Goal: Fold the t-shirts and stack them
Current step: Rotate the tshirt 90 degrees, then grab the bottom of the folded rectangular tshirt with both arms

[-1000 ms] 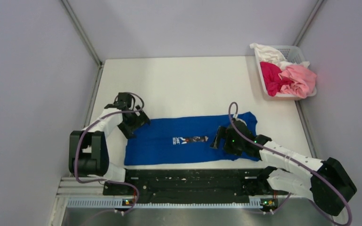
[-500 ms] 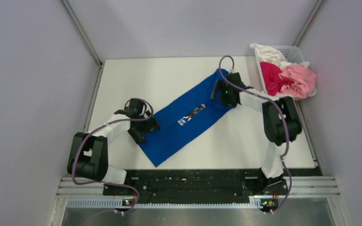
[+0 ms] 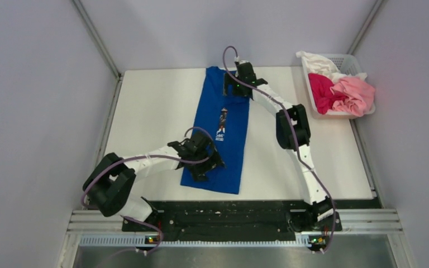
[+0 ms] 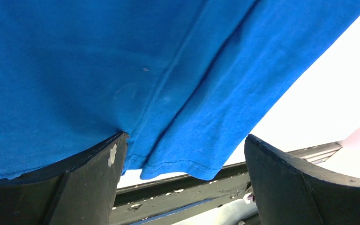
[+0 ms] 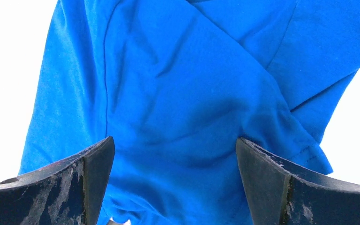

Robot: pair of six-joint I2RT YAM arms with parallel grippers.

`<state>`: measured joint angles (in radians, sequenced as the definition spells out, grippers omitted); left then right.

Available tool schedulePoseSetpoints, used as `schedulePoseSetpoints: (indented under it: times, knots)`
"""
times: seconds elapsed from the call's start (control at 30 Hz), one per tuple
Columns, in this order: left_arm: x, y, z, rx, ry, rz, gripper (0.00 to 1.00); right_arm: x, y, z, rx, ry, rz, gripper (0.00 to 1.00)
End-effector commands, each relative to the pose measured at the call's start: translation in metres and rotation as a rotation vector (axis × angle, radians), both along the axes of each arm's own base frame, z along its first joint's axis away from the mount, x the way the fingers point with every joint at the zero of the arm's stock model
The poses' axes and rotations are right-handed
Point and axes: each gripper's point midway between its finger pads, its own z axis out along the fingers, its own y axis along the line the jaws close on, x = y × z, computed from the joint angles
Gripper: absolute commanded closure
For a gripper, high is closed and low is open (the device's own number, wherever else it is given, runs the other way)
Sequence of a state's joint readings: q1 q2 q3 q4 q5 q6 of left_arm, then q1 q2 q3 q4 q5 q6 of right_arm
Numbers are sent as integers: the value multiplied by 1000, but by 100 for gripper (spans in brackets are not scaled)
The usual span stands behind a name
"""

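The corner of the t-shirt's hem is outside my left gripper's open fingers, so the gripper will lift, go left in the top view, then come down onto that corner.
The royal blue t-shirt (image 3: 222,106), folded into a long strip, lies on the white table, running from the far edge to the near edge, with its print (image 3: 222,124) facing up. My left gripper (image 3: 204,162) is open and rests on the shirt's near end. In the left wrist view (image 4: 185,137) the hem (image 4: 187,164) lies between the spread fingers. My right gripper (image 3: 237,86) is open over the shirt's far end. In the right wrist view (image 5: 174,139) creased blue cloth (image 5: 178,93) fills the gap. The magenta (image 3: 321,92), pale pink (image 3: 354,95) and white (image 3: 315,61) t-shirts lie bunched in the basket.
A white lattice basket (image 3: 349,61) stands at the far right corner of the table. Grey walls enclose the table on the left, back and right. A black rail (image 3: 223,215) with the arm bases runs along the near edge.
The blue shirt has swung from lying crosswise near the front edge to lying lengthwise. The right gripper swept its end to the far edge. The left gripper moved right and nearer.
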<state>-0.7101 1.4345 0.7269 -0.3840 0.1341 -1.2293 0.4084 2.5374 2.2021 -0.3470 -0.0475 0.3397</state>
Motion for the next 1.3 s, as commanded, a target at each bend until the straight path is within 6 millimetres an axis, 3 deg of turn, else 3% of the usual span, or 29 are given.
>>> schedulePoseSetpoints:
  times: [0.0,0.1,0.23,0.27,0.3,0.33,0.4,0.57,0.6,0.63,0.77,0.87,1.0,1.07,1.27]
  knots:
    - [8,-23,17,12,-66,-54,1,-2,30,22,-82,-68,35,1]
    - [12,-15,36,72,-149,-75,1,6,22,71,-88,-155,-9,1]
    - [17,15,65,156,-279,-50,1,6,-1,158,-143,-313,-61,1]
    - [15,27,70,188,-300,-38,1,3,-6,166,-159,-324,-60,1]
    - [14,41,74,231,-323,-22,1,-5,-11,188,-157,-347,-66,1]
    - [13,56,75,277,-340,-3,1,-15,-16,197,-157,-345,-63,1]
    - [6,91,72,383,-333,45,1,-47,-21,203,-141,-307,-33,1]
    - [0,137,48,437,-257,53,2,-170,-31,152,-94,-140,-9,1]
    - [-2,135,40,386,-215,38,7,-207,-36,116,-92,-71,1,2]
    - [-3,133,33,345,-193,25,13,-237,-36,99,-60,-36,7,2]
    - [-12,124,15,282,-110,-33,29,-340,-13,70,69,39,160,7]
    - [-20,124,0,285,-69,-52,37,-399,-5,52,106,123,270,12]
    - [-32,121,-18,266,-16,-68,48,-450,-5,35,116,216,353,17]
    - [-32,122,-23,271,-5,-63,55,-464,-2,28,133,242,383,20]
    - [-30,120,-36,286,35,-68,76,-477,11,6,125,251,437,30]
